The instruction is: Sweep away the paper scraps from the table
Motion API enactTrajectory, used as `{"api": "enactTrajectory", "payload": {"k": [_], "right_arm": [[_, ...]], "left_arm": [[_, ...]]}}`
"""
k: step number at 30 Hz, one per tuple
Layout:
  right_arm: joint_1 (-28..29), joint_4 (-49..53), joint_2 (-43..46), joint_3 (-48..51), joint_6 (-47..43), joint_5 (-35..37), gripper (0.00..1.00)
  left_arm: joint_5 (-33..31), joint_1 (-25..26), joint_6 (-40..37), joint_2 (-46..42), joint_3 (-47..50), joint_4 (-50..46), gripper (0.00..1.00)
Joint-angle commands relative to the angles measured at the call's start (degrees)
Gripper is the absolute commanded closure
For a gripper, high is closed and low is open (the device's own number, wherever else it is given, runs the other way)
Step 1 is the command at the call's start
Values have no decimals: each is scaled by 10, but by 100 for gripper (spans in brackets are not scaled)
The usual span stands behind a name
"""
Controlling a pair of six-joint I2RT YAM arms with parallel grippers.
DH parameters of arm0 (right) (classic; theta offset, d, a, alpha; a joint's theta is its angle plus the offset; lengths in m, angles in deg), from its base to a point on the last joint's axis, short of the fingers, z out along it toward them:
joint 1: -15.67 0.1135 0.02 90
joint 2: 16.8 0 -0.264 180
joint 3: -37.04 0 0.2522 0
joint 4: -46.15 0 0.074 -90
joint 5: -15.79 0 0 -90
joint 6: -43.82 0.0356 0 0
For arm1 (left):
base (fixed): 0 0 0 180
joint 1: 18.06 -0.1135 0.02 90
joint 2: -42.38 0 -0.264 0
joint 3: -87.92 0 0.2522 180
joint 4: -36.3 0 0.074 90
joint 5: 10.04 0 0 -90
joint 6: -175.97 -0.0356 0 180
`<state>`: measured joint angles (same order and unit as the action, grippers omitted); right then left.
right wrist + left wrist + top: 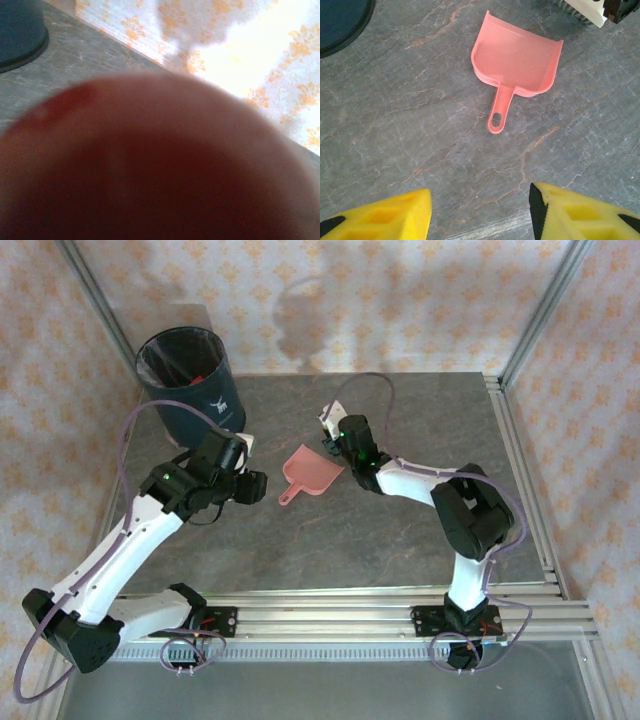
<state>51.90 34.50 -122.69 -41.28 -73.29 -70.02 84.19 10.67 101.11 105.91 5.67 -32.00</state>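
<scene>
The dustpan's empty tray (313, 470) is below my right gripper, nearer my base. The gripper will next move back and down over it to release the white brush.
No paper scraps show on the dark grey table (420, 430); they are out of view. A pink dustpan (310, 472) lies empty on the table, handle toward the near left (496, 117). My left gripper (252, 486) hovers just left of that handle, its yellow fingers (395, 212) open with bare table (395, 125) between them (480, 194). My right gripper (338, 438) sits behind the dustpan's mouth, shut on a white brush (328, 423) whose bristles show at the top right of the left wrist view (580, 10). A blurred dark red shape (150, 165) covers the right wrist camera.
A dark blue bin (188, 390) with a black liner stands at the back left corner, with a bit of red inside it. Its base shows in both wrist views (340, 20) (20, 30). Aluminium rails (520, 470) edge the right and near sides, with patterned walls behind.
</scene>
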Motion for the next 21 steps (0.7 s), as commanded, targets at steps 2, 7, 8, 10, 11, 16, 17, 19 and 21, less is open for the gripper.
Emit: {"api": "enactTrajectory", "payload": {"k": [2, 7, 8, 10, 11, 16, 17, 19, 21], "right_arm": [[21, -45, -16, 3, -37, 33, 100], [41, -52, -17, 18, -47, 45, 100], [46, -56, -18, 21, -51, 49, 100], [54, -60, -20, 26, -56, 59, 100], [57, -61, -20, 28, -56, 61, 99], [75, -69, -23, 40, -50, 75, 99], [78, -70, -24, 42, -51, 77, 98], [86, -71, -27, 44, -56, 82, 96], [93, -72, -28, 48, -57, 86, 94]], "left_arm": [[5, -3, 6, 6, 5, 5, 46], [7, -4, 8, 8, 8, 6, 46], [8, -3, 8, 9, 8, 6, 46], [8, -4, 8, 10, 10, 7, 46], [9, -3, 8, 10, 10, 7, 46], [8, -4, 10, 11, 15, 8, 46], [8, -4, 10, 11, 15, 8, 46], [7, -4, 11, 10, 16, 8, 46], [7, -4, 10, 10, 18, 8, 46]]}}
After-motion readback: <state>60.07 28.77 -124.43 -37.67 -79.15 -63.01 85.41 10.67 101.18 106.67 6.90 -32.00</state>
